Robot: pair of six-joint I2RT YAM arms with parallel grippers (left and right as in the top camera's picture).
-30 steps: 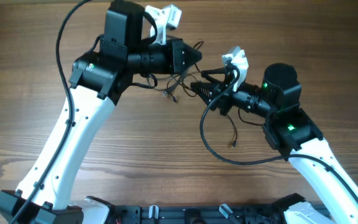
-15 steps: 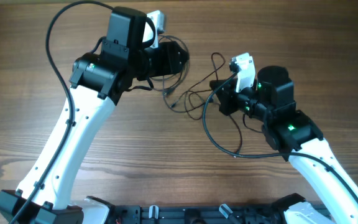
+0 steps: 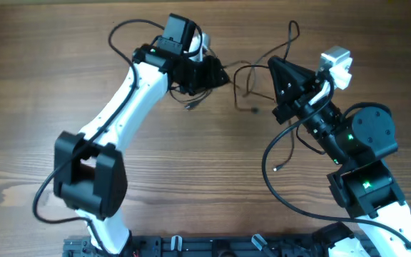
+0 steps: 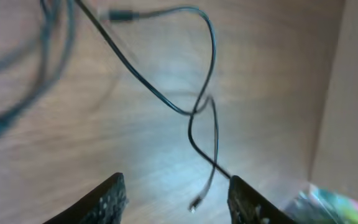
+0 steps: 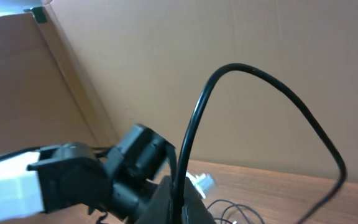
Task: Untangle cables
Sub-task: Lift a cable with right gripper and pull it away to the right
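Bare wood past the loops lies below my right gripper and to its right in the overhead view, so I need to carry the cable there, lower and release it.
The cables (image 3: 245, 77) are thin black cords lying in loose loops on the wooden table between my two grippers. Small connector tips show on the table (image 3: 191, 106). My left gripper (image 3: 218, 71) is open just left of the loops. In the left wrist view the left gripper (image 4: 179, 205) has its fingers apart, with a crossed cable (image 4: 197, 109) and a loose tip on the wood below them. My right gripper (image 3: 273, 66) is shut on one cable, which arches up and over it (image 5: 247, 70). In the right wrist view the right gripper (image 5: 182, 190) pinches that cable between its jaws.
The thicker black cable of the right arm (image 3: 270, 153) loops over the table in front of it. The left arm (image 5: 73, 177) fills the lower left of the right wrist view. A brown cardboard wall (image 5: 166, 62) stands behind the table.
My left gripper has opened and moved down toward the table. My right gripper has shut on a cable and swung toward the back, pulling the bunch into looser loops.
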